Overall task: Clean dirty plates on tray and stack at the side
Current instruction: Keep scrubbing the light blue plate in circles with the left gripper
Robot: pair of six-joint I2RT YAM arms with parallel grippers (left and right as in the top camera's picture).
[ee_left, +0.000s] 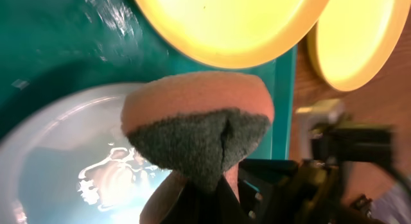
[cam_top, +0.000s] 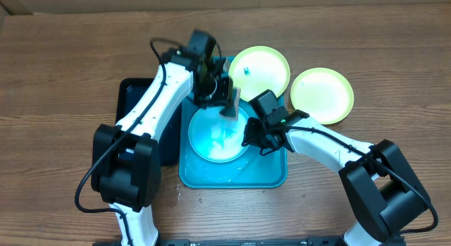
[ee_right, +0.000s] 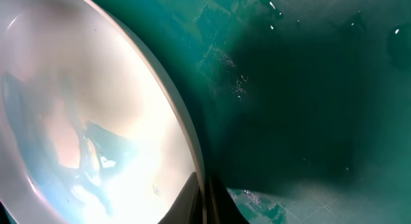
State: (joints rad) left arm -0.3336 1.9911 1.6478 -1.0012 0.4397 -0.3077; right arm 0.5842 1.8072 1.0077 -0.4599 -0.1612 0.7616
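The black tray's bare bottom is left of my left gripper in the overhead view, so after wiping the plate I will cross over, lower the sponge and release.
A light cyan plate (cam_top: 215,137) lies in the bright cyan-blue tray (cam_top: 271,177). My right gripper (cam_top: 251,134) is shut on the plate's right rim; the right wrist view shows its fingers (ee_right: 204,201) pinching the rim of the plate (ee_right: 83,121). My left gripper (cam_top: 227,98) is shut on an orange sponge with a dark scouring side (ee_left: 199,124), held just above the plate's (ee_left: 70,166) far edge. Two yellow-green plates sit at the back right: one (cam_top: 259,71) overlaps the tray's far corner, one (cam_top: 322,94) lies on the table.
A narrow black tray (cam_top: 134,98) lies left of the cyan tray, partly under my left arm. The table is brown wood (cam_top: 63,77). The tray floor looks wet (ee_right: 289,89).
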